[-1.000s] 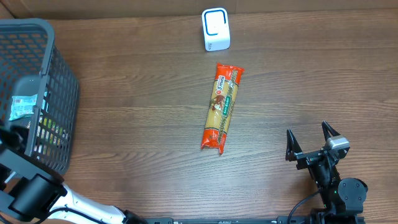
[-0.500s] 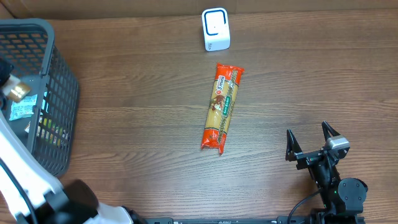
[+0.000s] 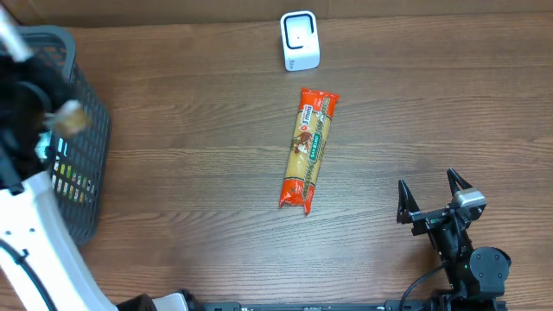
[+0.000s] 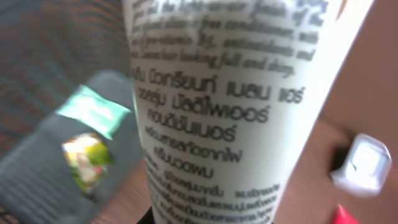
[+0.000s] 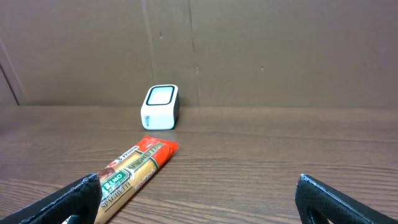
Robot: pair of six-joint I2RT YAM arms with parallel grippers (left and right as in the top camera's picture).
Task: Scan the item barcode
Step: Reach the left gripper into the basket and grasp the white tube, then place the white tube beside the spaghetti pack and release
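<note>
The tube needs to go across and down with my left gripper next and be released, because bare tabletop [image 3: 270, 168] beside the spaghetti pack is below and to its right in the overhead view.
A white tube [image 4: 230, 106] with black print fills the left wrist view, and my left gripper [image 3: 36, 105] is shut on its lower end. In the overhead view the tube's tan tip [image 3: 73, 116] shows blurred above the grey basket [image 3: 90, 177] at the far left. The white scanner [image 3: 299, 41] stands at the back of the table and also shows in the right wrist view, scanner [image 5: 160, 107]. My right gripper [image 3: 434, 197] rests open at the front right with nothing between its fingers [image 5: 74, 199].
An orange spaghetti pack [image 3: 309, 149] lies lengthwise mid-table, in front of the scanner; the pack [image 5: 134, 171] is well to the left of my right gripper. The basket holds a green packet [image 4: 93, 111] and a yellow-green item [image 4: 86, 163].
My left arm has lifted the tube up out of the basket and swung it to the right, above the basket's rim. The right arm has not moved.
</note>
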